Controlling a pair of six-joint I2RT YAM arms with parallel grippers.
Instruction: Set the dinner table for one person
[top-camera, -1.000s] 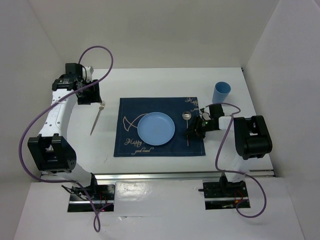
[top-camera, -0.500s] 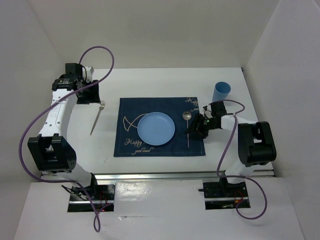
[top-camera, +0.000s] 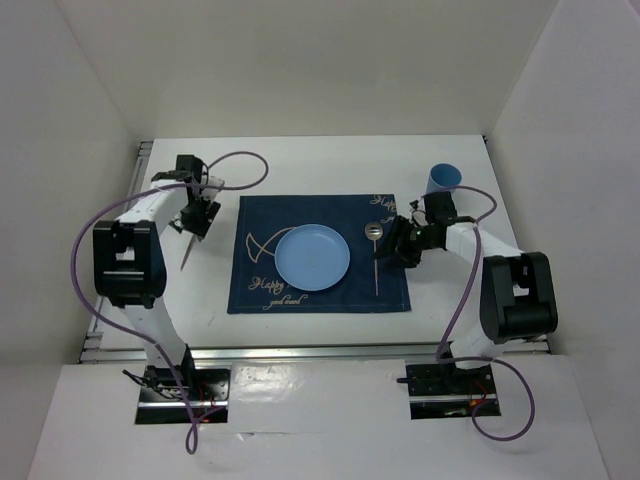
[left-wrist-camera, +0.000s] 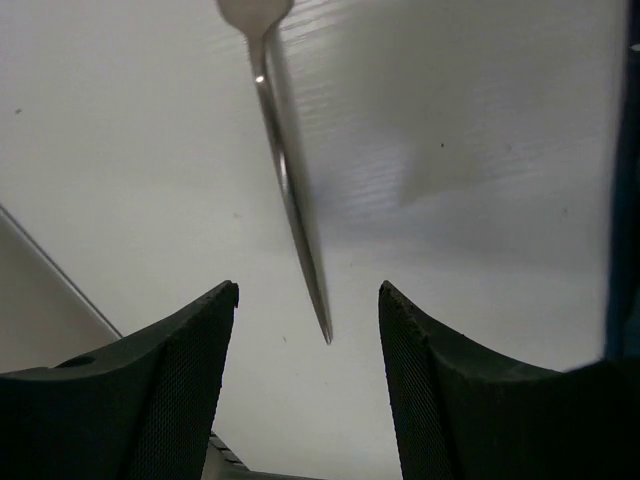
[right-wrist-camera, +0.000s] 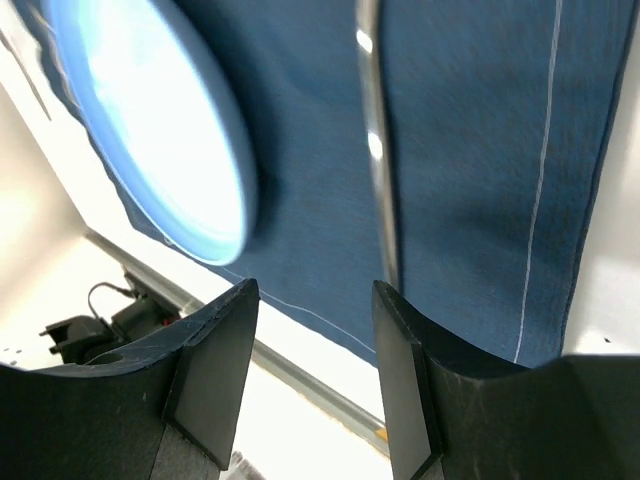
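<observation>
I need to bring my left gripper down toward the tabletop next, onto the upper handle (left-wrist-camera: 268, 100) just behind the fork's head, because its open fingers are still above it.
A silver fork (top-camera: 186, 256) lies on the white dinner table (top-camera: 300, 165), left of the navy placemat (top-camera: 262, 290). My left gripper (top-camera: 196, 222) is open over the fork's upper part. In the left wrist view the fork (left-wrist-camera: 285, 170) points down between the open fingers (left-wrist-camera: 180, 370), untouched by my left gripper (left-wrist-camera: 308, 290). A light blue plate (top-camera: 313, 257) sits in the middle of the placemat. A silver spoon (top-camera: 375, 250) lies on the mat to its right. My right gripper (top-camera: 405, 247) is open and empty beside the spoon. The right wrist view shows the spoon handle (right-wrist-camera: 375, 150) and plate (right-wrist-camera: 150, 130) ahead of my right gripper (right-wrist-camera: 314, 290).
A blue cup (top-camera: 441, 178) stands on the table behind the right gripper, off the mat's far right corner. A silver rail (top-camera: 370, 350) runs along the table's near edge. White walls close in the left, back and right.
My left arm has swung in and lowered its open gripper over the fork. My right gripper has drawn back and right from the spoon handle. The spoon and fork have not moved.
</observation>
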